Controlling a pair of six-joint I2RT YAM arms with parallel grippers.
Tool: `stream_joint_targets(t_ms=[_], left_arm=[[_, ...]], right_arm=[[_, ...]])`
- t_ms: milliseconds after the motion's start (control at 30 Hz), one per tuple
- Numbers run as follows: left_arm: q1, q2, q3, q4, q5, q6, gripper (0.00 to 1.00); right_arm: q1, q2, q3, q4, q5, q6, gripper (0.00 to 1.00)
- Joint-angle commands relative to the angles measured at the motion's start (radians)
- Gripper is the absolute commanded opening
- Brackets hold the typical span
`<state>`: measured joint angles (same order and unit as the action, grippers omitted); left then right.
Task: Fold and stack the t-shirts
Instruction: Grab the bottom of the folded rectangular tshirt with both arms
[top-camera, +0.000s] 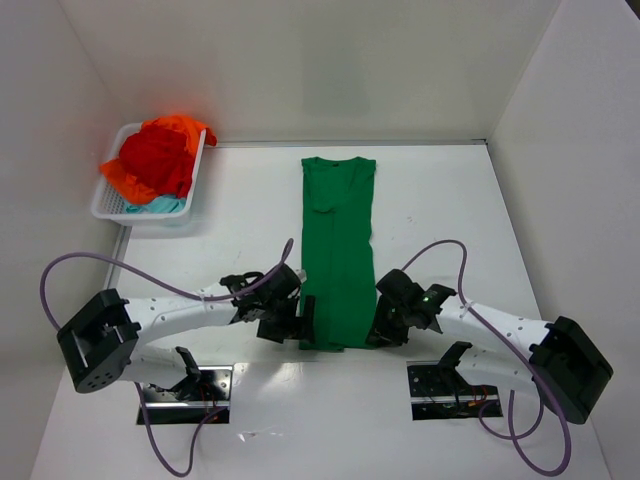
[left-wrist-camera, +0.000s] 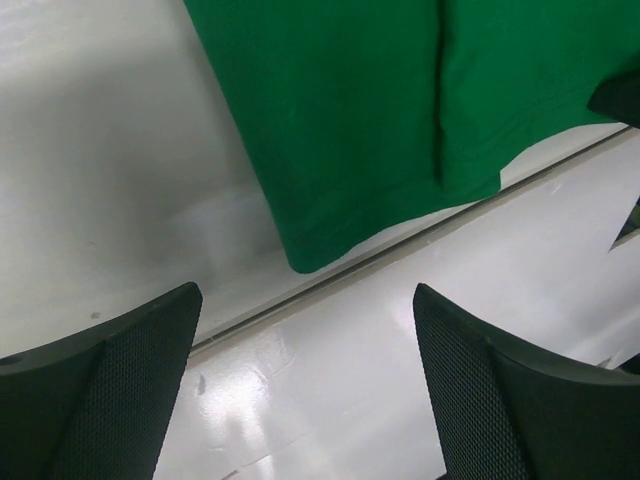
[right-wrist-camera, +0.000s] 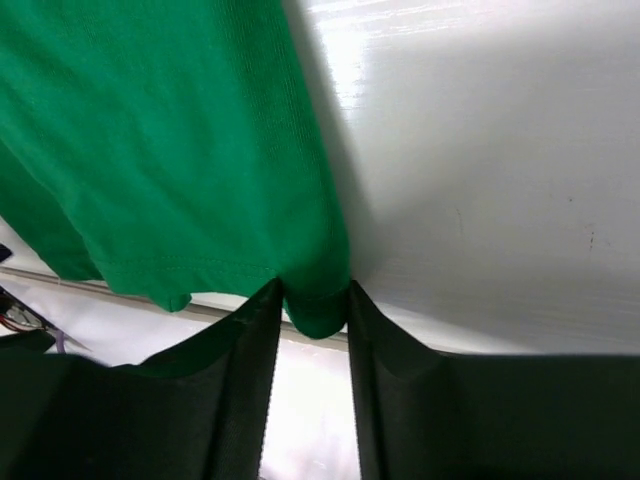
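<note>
The near hem corner (top-camera: 305, 346) (left-wrist-camera: 308, 254) is just beyond my left gripper's open fingers. To get onto it, my left gripper will first go down and turn in line with the shirt's side edge.
A bright green t-shirt (top-camera: 338, 250) lies flat on the white table, folded into a long narrow strip, collar at the far end. My left gripper (top-camera: 300, 325) is open and empty at the shirt's near left corner. In the left wrist view the gripper (left-wrist-camera: 305, 300) has its jaws wide apart, and the hem corner of the shirt (left-wrist-camera: 400, 100) lies just ahead of them. My right gripper (top-camera: 378, 330) is shut on the near right corner. In the right wrist view the gripper (right-wrist-camera: 313, 300) pinches a fold of the shirt (right-wrist-camera: 150, 130). Red (top-camera: 158, 160), orange (top-camera: 185, 125) and teal (top-camera: 160, 205) t-shirts are piled in the basket.
The white slotted basket (top-camera: 105, 205) stands at the back left against the wall. White walls close in the table at the left, back and right. Purple cables loop over both arms. Two metal mount plates (top-camera: 185, 395) sit at the near edge.
</note>
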<state>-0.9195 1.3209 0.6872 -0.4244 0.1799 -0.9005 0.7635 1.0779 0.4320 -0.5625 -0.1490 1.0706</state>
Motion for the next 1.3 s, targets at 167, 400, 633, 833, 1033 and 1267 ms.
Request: stream_joint_targets(t_ms=[167, 400, 633, 833, 1033, 1267], left_arm=[[-0.035, 0.011, -0.008, 0.032, -0.039, -0.17, 0.91], [-0.045, 0.044, -0.017, 0.041, -0.098, -0.276, 0.82], [-0.078, 0.092, -0.017, 0.023, -0.134, -0.376, 0.78], [-0.078, 0.126, -0.017, 0.033, -0.134, -0.385, 0.62], [-0.078, 0.147, -0.008, 0.042, -0.125, -0.385, 0.27], [-0.078, 0.116, -0.008, 0.042, -0.125, -0.385, 0.0]], right_arm=[[0.011, -0.027, -0.007, 0.041, 0.025, 0.025, 0.27], [0.011, -0.064, -0.016, 0.041, 0.025, 0.034, 0.26], [0.011, -0.073, -0.026, 0.05, 0.025, 0.034, 0.26], [0.011, -0.073, -0.035, 0.059, 0.016, 0.034, 0.26], [0.011, -0.101, -0.044, 0.059, 0.016, 0.034, 0.26], [0.011, -0.101, -0.035, 0.059, 0.016, 0.034, 0.17]])
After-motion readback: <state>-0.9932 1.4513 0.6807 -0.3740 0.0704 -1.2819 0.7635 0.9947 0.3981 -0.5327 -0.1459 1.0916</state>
